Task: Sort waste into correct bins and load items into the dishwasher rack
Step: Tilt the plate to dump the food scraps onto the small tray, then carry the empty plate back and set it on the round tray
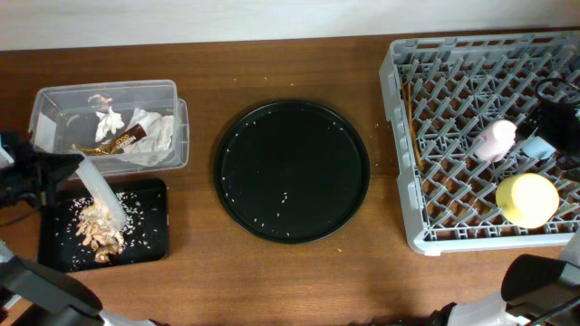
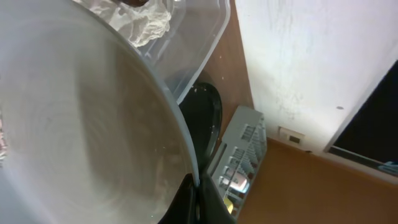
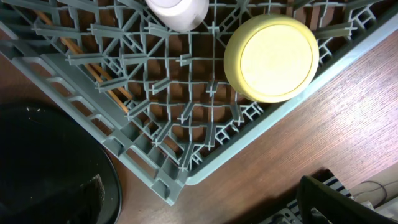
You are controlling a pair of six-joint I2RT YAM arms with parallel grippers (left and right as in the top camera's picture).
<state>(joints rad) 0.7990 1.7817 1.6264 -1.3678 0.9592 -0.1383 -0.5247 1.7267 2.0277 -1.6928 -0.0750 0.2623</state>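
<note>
The left gripper carries the plate point(image 1: 98, 192) across next, lowers it flat and releases, since the nearly empty round black tray point(image 1: 268, 169) lies to its right in the overhead view.
My left gripper point(image 1: 56, 170) is shut on the rim of the pale grey plate point(image 1: 98, 192) and holds it tilted steeply over the shallow black tray point(image 1: 156, 210). The plate fills the left wrist view point(image 2: 81, 124), pinched between the fingers point(image 2: 198, 200). Food scraps with rice point(image 1: 98, 234) lie in that tray. The clear tub point(image 1: 54, 98) holds tissue point(image 1: 156, 134) and the wrapper point(image 1: 122, 143). The dishwasher rack point(image 1: 406, 181) holds the upside-down yellow-green bowl point(image 1: 527, 199), pink cup point(image 1: 496, 139), light blue cup point(image 1: 536, 146) and chopsticks point(image 1: 410, 118). My right gripper point(image 1: 540, 276) is above the rack's right side; both fingers show, wide apart point(image 3: 329, 200).
The large round black tray point(image 1: 291, 170) sits mid-table with a few rice grains on it. Bare wood lies between it and the rack.
</note>
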